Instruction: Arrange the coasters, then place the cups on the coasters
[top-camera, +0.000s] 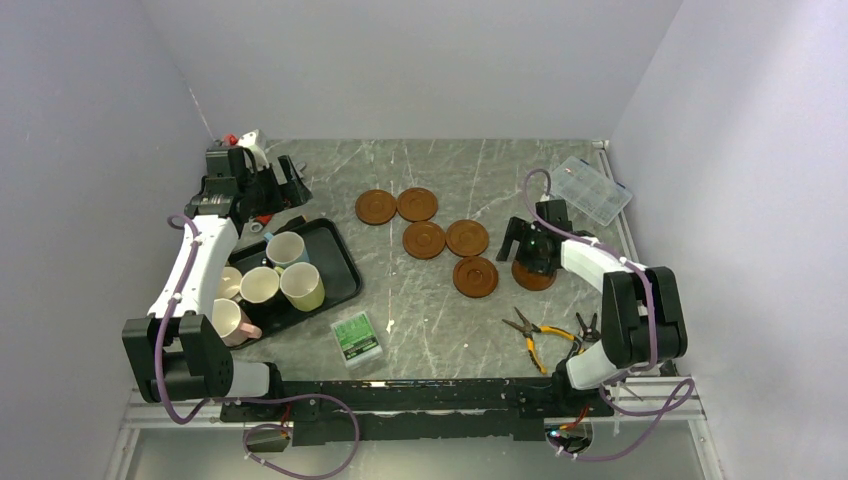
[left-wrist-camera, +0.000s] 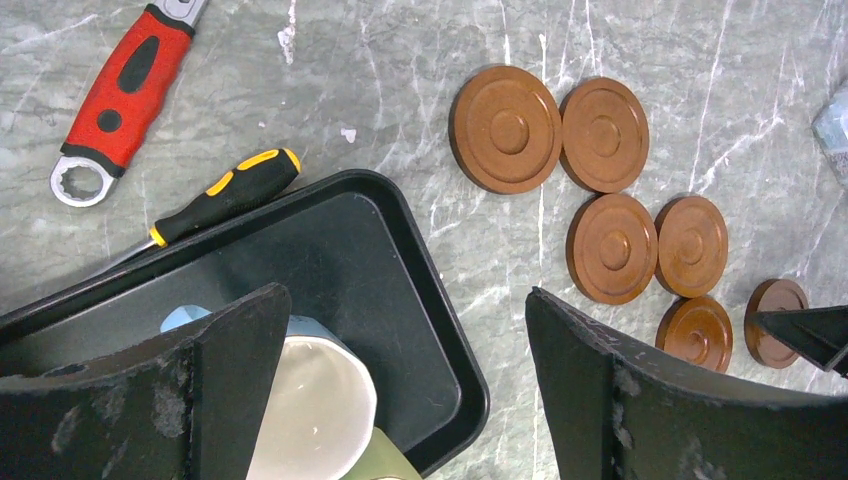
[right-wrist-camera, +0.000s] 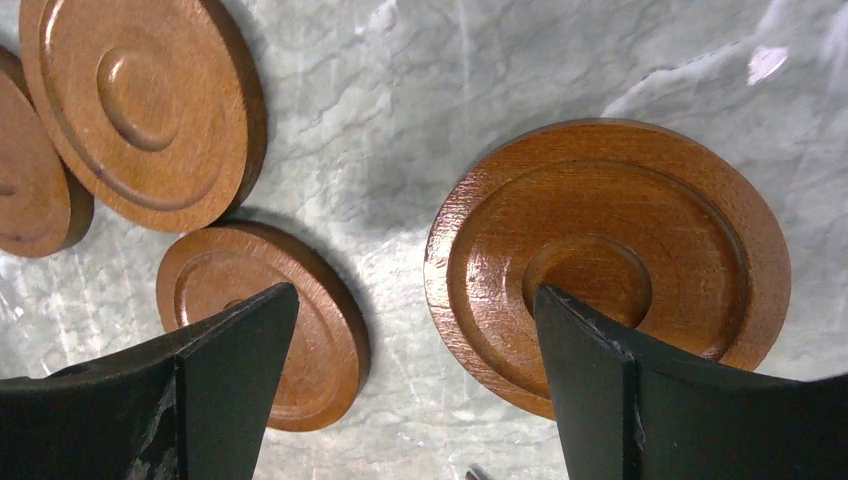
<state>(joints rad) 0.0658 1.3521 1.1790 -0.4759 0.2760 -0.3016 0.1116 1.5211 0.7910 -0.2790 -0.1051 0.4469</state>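
Observation:
The cup stands below and back from my left gripper, so next my left gripper needs to draw back and lower onto the handle-side rim of the light blue cup (top-camera: 269, 247).
Several reddish-brown coasters lie mid-table: two side by side (top-camera: 377, 207) (top-camera: 417, 204), two below them (top-camera: 424, 240) (top-camera: 467, 238), and one (top-camera: 475, 277) nearer. Another coaster (right-wrist-camera: 610, 250) lies apart to the right under my right gripper (top-camera: 527, 255), which hangs open just above it. That gripper (right-wrist-camera: 415, 291) has one finger over this coaster and the other over a neighbouring coaster (right-wrist-camera: 265, 320). Several cups stand in the black tray (top-camera: 335, 250) at left, among them light blue (top-camera: 287, 248), olive-yellow (top-camera: 302, 286) and pink (top-camera: 232, 322). My left gripper (top-camera: 285, 190) is open above the tray's far corner (left-wrist-camera: 405, 293), near the light blue cup (left-wrist-camera: 310, 400).
A red-handled wrench (left-wrist-camera: 125, 95) and a black-and-yellow screwdriver (left-wrist-camera: 225, 195) lie behind the tray. A green box (top-camera: 357, 337) sits near the tray's front corner. Pliers (top-camera: 540, 335) lie front right and a clear plastic case (top-camera: 592, 190) back right. Walls close three sides.

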